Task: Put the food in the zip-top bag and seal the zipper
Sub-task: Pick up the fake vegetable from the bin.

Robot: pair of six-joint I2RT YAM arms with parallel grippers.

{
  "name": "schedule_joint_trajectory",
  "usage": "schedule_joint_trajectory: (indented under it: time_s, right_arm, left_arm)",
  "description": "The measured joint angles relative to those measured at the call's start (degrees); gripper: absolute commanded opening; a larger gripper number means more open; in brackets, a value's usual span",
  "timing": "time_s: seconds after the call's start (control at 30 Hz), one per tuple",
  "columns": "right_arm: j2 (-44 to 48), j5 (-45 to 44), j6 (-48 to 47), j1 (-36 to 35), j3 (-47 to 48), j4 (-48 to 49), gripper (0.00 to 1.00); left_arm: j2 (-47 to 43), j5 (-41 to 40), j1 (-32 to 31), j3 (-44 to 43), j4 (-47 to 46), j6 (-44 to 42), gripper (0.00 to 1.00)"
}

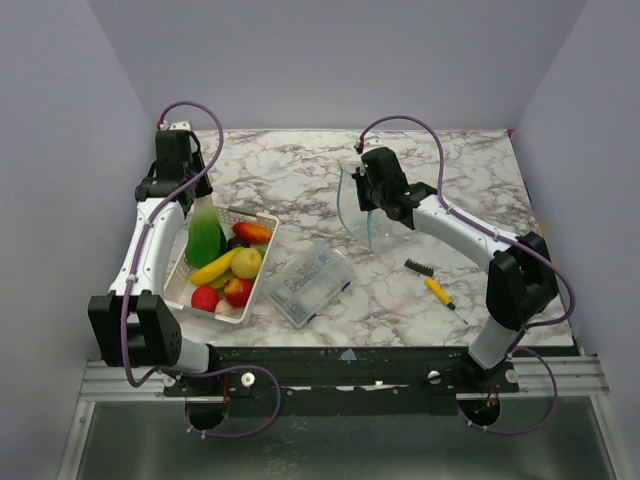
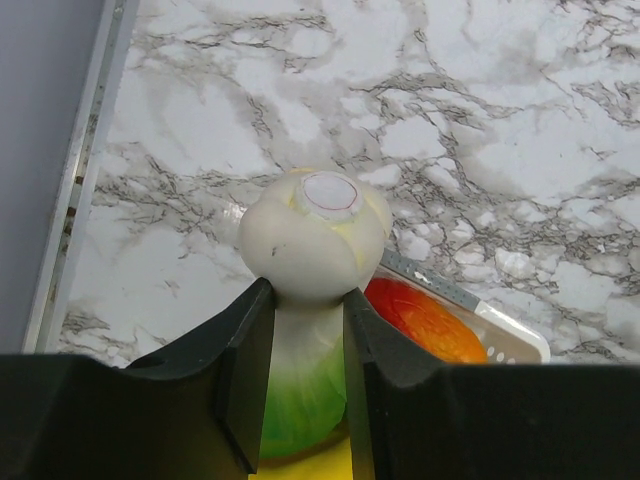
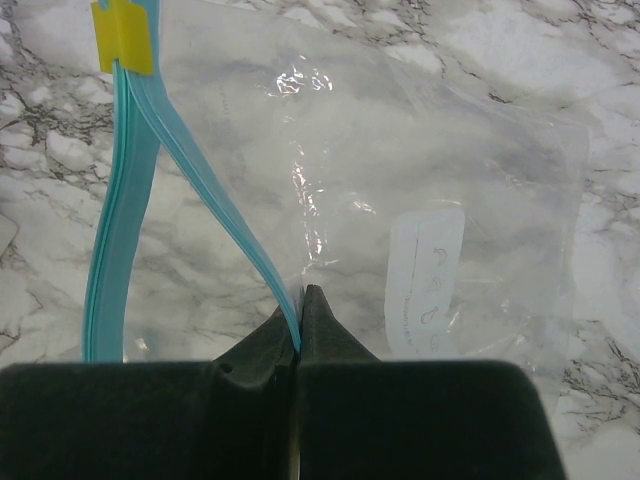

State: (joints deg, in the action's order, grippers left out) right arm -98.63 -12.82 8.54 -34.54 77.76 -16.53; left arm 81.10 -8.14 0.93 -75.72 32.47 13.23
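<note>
My left gripper lowers almost straight down next and releases the white-and-green vegetable, with the vegetable's green end inside the tray (image 1: 266, 262).
My left gripper (image 1: 198, 186) is shut on the white-and-green bok choy (image 1: 205, 235), holding it upright over the white tray (image 1: 266, 262); in the left wrist view the bok choy (image 2: 312, 240) sits between my fingers (image 2: 250, 370). The tray holds a banana (image 1: 214, 267), a yellow fruit (image 1: 246, 262), red apples (image 1: 205, 298) and an orange-red piece (image 1: 252, 232). My right gripper (image 1: 372, 203) is shut on one lip of the zipper (image 3: 215, 215) and holds it up while the clear zip-top bag (image 1: 355, 215) lies on the table, its mouth parted. The bag (image 3: 440, 200) has a yellow slider (image 3: 122, 37).
A clear rigid box (image 1: 308, 283) lies on the marble table right of the tray. A black brush and a yellow-handled screwdriver lie further right. Grey walls stand on the left, right and far sides.
</note>
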Motion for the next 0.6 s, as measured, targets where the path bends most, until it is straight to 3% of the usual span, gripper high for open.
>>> schedule_joint_trajectory:
  time_s: [0.2,0.33,0.43,0.6]
  right_arm:
    - [-0.13,0.09,0.00,0.00,0.22,-0.07,0.01]
    - [-0.20,0.17,0.02,0.00,0.74,-0.07,0.01]
    - [-0.20,0.22,0.02,0.00,0.83,-0.07,0.01]
    - [-0.20,0.28,0.02,-0.02,0.83,-0.07,0.00]
  left_arm:
    - [4.24,4.28,-0.26,-0.09,0.22,-1.75,0.00]
    - [9.18,5.66,-0.33,-0.76,0.37,-3.41,0.24]
    - [11.54,5.90,-0.66,-0.76,0.07,-4.07,0.49]
    - [11.67,5.73,-2.10,-0.74,-0.11,-4.37,0.67]
